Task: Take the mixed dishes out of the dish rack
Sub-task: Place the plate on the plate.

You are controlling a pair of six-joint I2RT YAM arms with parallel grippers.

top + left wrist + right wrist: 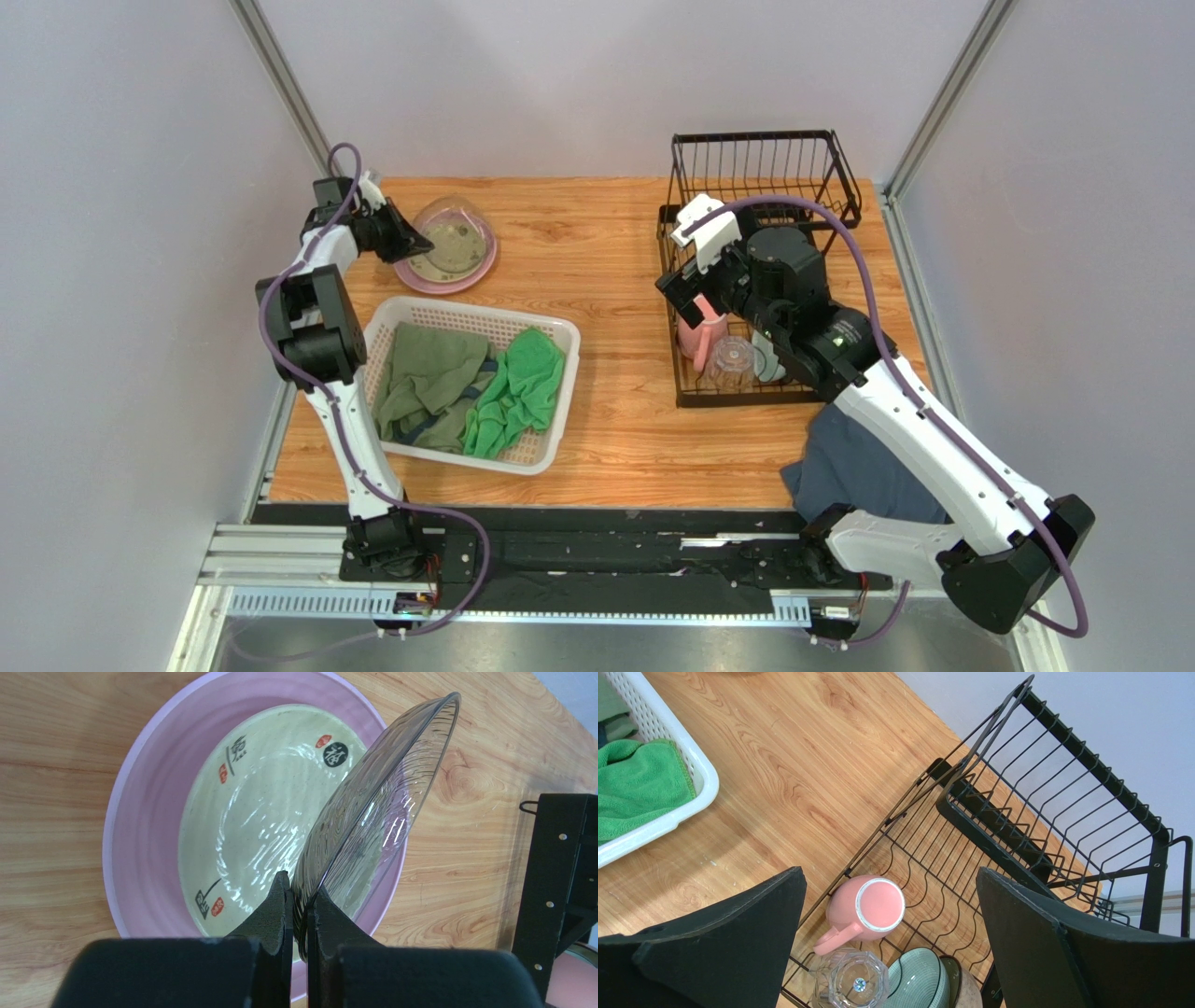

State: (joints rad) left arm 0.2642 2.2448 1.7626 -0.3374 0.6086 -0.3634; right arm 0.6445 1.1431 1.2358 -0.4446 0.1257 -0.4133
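Next, my left gripper stays in place and opens to free the clear grey plate's rim, since the cream plate (452, 252) (260, 812) already lies just below the gripper.
My left gripper (407, 238) (300, 896) is shut on the rim of the clear grey plate (379, 805). It holds the plate tilted over the cream plate (260, 812), which lies in the large pink plate (477, 273) (147, 812) at the table's back left. My right gripper (690, 297) (889, 873) is open and empty above the lower tray of the black dish rack (765, 154) (990, 822). On that tray stand the pink mug (699, 340) (868, 906), the clear glass cup (731, 360) (852, 983), the teal bowl (917, 980) and the brown bowl (962, 990).
A white mesh basket (554, 420) with green cloths (519, 392) sits at the front left; its corner shows in the right wrist view (682, 805). A dark blue cloth (856, 476) lies at the front right by the right arm. Grey walls close in both sides.
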